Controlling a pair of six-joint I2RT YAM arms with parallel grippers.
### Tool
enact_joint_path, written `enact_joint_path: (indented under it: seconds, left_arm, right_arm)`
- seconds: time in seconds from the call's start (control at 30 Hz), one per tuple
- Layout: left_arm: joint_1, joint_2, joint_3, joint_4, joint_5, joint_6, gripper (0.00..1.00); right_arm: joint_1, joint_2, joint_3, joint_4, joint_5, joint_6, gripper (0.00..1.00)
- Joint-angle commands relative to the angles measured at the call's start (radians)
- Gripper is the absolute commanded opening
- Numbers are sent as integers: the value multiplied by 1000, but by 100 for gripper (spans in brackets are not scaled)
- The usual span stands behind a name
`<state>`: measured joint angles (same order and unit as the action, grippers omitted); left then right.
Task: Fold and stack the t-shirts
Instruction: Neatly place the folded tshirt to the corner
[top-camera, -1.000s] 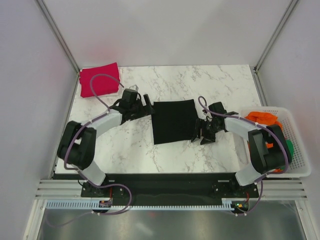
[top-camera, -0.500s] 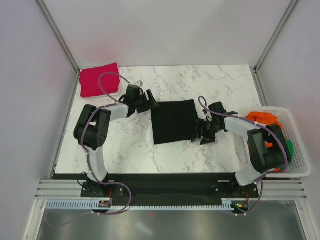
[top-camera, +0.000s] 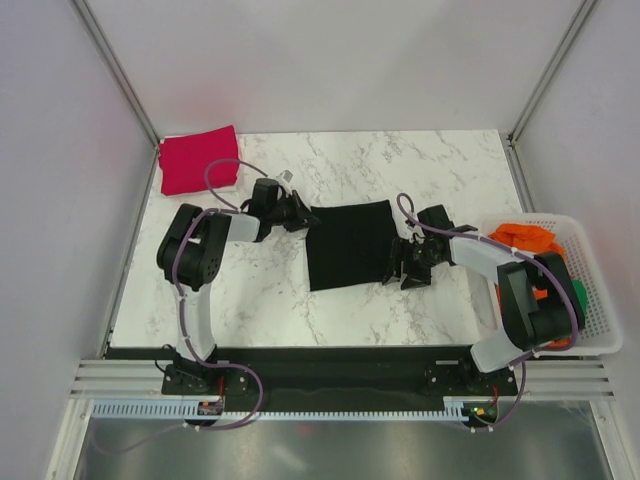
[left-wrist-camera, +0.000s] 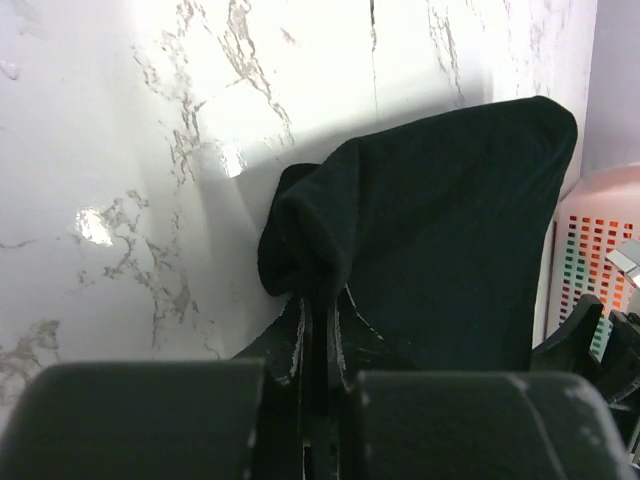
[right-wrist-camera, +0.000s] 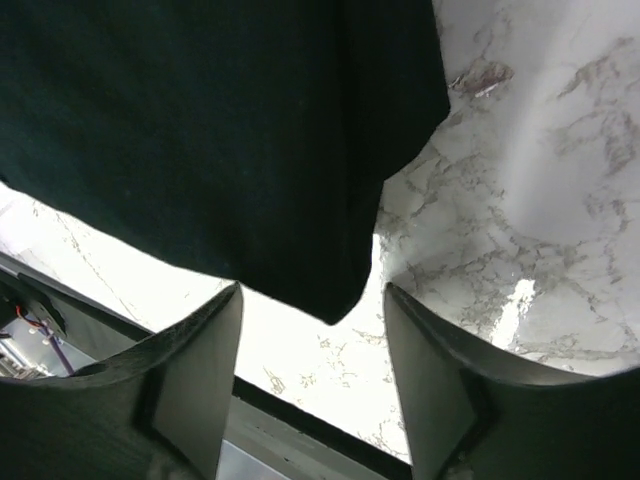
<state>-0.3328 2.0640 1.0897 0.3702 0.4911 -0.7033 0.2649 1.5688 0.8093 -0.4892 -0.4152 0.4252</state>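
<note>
The folded black t-shirt needs to go onto the pink t-shirt next, outward of my left gripper and to its left in the top view. My left gripper lifts it there and then lets it go.
A folded black t-shirt lies flat in the middle of the marble table. My left gripper is at its far left corner; in the left wrist view the gripper is shut on a bunched fold of the black t-shirt. At the shirt's near right corner my right gripper stands open. The right wrist view shows that gripper with the corner of the black t-shirt just ahead of its spread fingers, not pinched. A folded pink t-shirt lies at the back left corner.
A white mesh basket stands at the right table edge with orange and green cloth inside. Its orange contents also show at the right edge of the left wrist view. White walls enclose the table at the back and sides.
My left arm has reached right to the black shirt's far left corner and its gripper has shut on the cloth. The right gripper has stayed in place and opened a little wider.
</note>
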Motion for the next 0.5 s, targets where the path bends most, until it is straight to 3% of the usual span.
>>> enact_joint_path:
  seconds: [0.0, 0.03, 0.1, 0.13, 0.23, 0.27, 0.47]
  left_arm:
    - [12, -50, 45, -46, 73, 13, 2]
    - [18, -67, 68, -142, 61, 36, 2]
    - [37, -96, 154, -262, 47, 108, 2]
    - [44, -100, 188, -380, 24, 134, 2]
    - [64, -125, 282, -523, -61, 218, 2]
    - [83, -134, 367, -668, -125, 299, 2]
    - [113, -162, 510, -852, -338, 453, 2]
  right_arm:
    - [8, -76, -41, 37, 58, -23, 69]
    - [7, -107, -47, 35, 58, -23, 83]
    - [7, -202, -56, 34, 61, -22, 97]
    - [7, -228, -68, 32, 61, -19, 98]
    - [8, -312, -105, 35, 18, 12, 98]
    - [8, -369, -133, 37, -14, 32, 98]
    - [10, -432, -186, 38, -36, 27, 98]
